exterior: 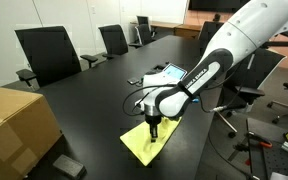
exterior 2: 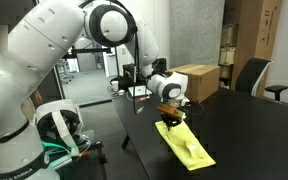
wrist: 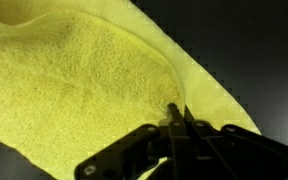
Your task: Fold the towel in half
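Note:
My gripper moves outward toward the office chairs next, since the towel's fold is pinched between its fingers, and releases the fold over the bare black table.
A yellow towel (exterior: pixel 142 142) lies on the black table near its front edge; it also shows in an exterior view (exterior 2: pixel 188 146) and fills the wrist view (wrist: pixel 94 80). My gripper (exterior: pixel 154 133) points down onto the towel's near-middle part, and shows at the towel's back end in an exterior view (exterior 2: pixel 171 119). In the wrist view the fingers (wrist: pixel 177 118) are pressed together with a ridge of yellow cloth pinched between them. Part of the towel looks lifted and folded over.
A cardboard box (exterior: pixel 14 125) stands on the table at the left. Office chairs (exterior: pixel 46 52) line the far side. A blue-white object (exterior: pixel 169 72) lies behind the arm. The table edge (exterior: pixel 199 160) runs close to the towel.

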